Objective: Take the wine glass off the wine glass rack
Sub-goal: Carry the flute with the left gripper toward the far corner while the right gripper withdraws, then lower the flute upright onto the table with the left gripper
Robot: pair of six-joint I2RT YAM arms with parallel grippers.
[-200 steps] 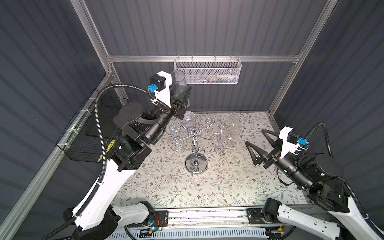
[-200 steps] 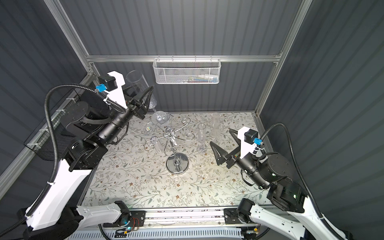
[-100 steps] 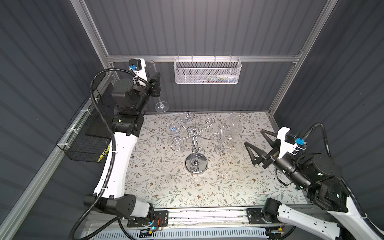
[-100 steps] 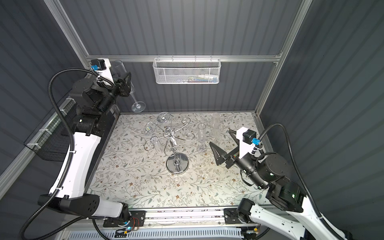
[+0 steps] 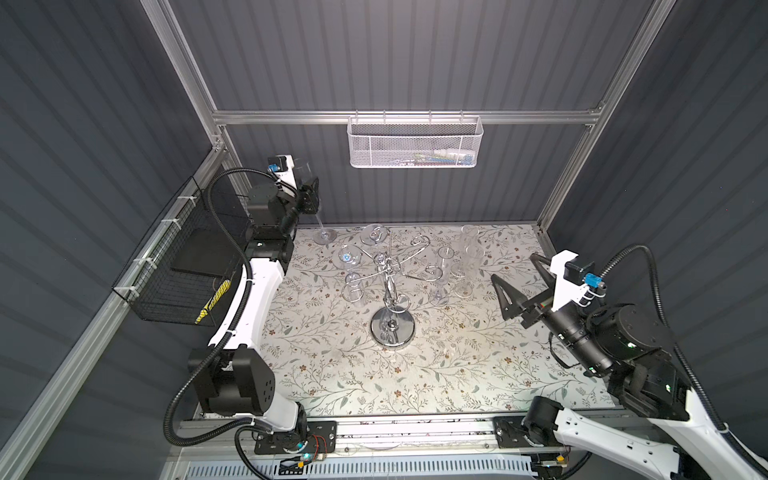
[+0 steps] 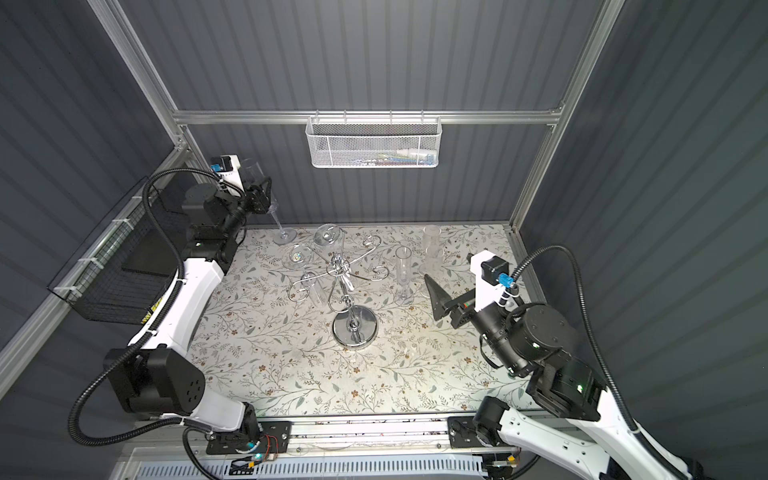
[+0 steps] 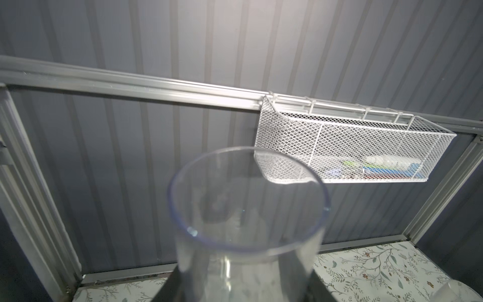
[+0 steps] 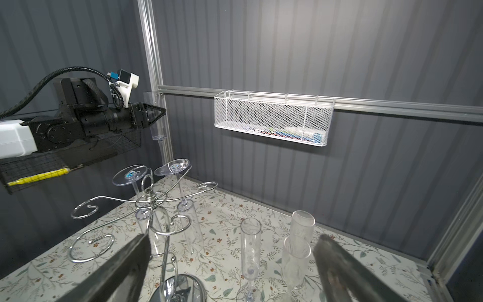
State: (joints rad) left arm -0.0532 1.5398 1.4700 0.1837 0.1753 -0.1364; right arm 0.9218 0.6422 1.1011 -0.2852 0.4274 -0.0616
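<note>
My left gripper will move down toward the rack next and release the already upright glass on its foot, because the tabletop [image 5: 359,268] beside the hanging glasses is below the gripper.
The chrome wine glass rack [image 5: 388,286] [image 6: 345,286] [image 8: 151,198] stands mid-table on its round base. Two glasses [image 5: 349,259] [image 8: 129,175] hang upside down from its arms. My left gripper [image 5: 309,198] [image 6: 259,196] [image 8: 154,114] is at the back left corner, away from the rack, shut on the bowl of a clear wine glass [image 5: 302,170] [image 6: 252,169] [image 7: 248,204]. That glass is upright, and its foot [image 5: 325,237] is in the air, well above the table. My right gripper [image 5: 517,280] [image 8: 230,264] is open and empty to the right of the rack.
Three clear flutes [image 5: 442,270] [image 8: 251,240] stand on the floral table [image 5: 457,365] between the rack and my right gripper. A white mesh basket [image 5: 415,145] hangs on the back rail. A black wire basket [image 5: 183,266] is on the left wall.
My left arm swung the glass from beside the rack to the back left corner, then lowered it. My right arm shifted and turned slightly.
</note>
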